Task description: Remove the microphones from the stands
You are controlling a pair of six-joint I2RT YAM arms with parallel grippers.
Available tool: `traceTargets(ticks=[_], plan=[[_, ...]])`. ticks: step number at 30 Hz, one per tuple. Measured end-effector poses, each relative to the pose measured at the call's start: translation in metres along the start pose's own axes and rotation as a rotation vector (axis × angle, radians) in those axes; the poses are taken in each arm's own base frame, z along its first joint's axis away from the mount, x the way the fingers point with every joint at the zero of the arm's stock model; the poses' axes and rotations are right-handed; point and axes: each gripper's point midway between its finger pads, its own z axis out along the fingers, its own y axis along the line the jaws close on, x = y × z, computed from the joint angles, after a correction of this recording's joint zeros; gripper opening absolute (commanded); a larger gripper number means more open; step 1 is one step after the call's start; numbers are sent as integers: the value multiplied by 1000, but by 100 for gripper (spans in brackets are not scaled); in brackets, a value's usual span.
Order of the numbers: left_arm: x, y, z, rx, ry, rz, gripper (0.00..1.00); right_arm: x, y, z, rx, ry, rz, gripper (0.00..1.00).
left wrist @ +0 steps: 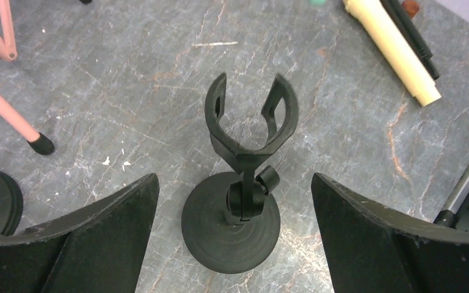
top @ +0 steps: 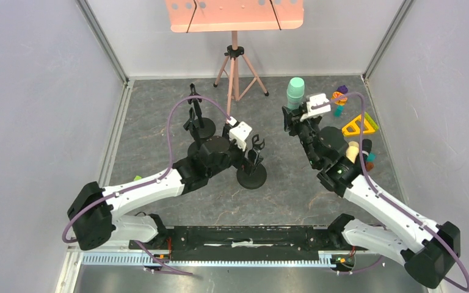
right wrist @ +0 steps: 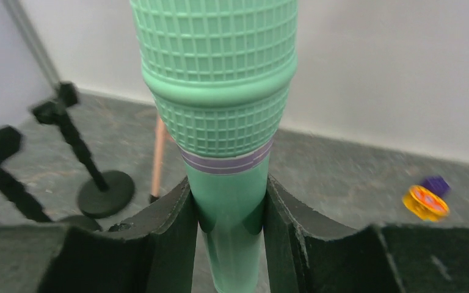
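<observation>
I need to tilt my right gripper downward next and lower it to release the green microphone (top: 295, 93) on the bare tabletop beside the cream one, because the stand's clip is empty.
A green microphone (top: 295, 93) with a mesh head and purple ring stands upright in my right gripper (top: 294, 117), clear of any stand; in the right wrist view my gripper (right wrist: 229, 210) is shut on the microphone's handle (right wrist: 232, 220). A black stand (top: 252, 166) with a round base and an empty U-shaped clip sits mid-table. In the left wrist view the stand (left wrist: 244, 183) lies between and just ahead of my left gripper's (left wrist: 232, 244) wide-open fingers. My left gripper (top: 249, 145) hovers over it, holding nothing.
Two more black stands are behind the left arm. A pink music stand tripod (top: 237, 67) stands at the back. Colourful toys (top: 354, 119) and a cream microphone (left wrist: 394, 49) lie at the right. Grey walls enclose the table.
</observation>
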Motion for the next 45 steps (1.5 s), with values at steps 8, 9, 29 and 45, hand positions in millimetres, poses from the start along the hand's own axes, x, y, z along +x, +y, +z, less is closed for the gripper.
traceTargets(ticks=[8,9,29,45], plan=[[-49,-6,-24,40,-88,-12,100,73,-45,18,172,329,-98,0],[-54,-7,-28,49,-100,-13,100,87,-51,17,175,377,-99,0],[-50,-5,-38,52,-87,-14,100,258,-125,-59,247,977,102,1],[-47,-3,-37,41,-78,-26,100,312,-177,-99,496,1084,100,19]])
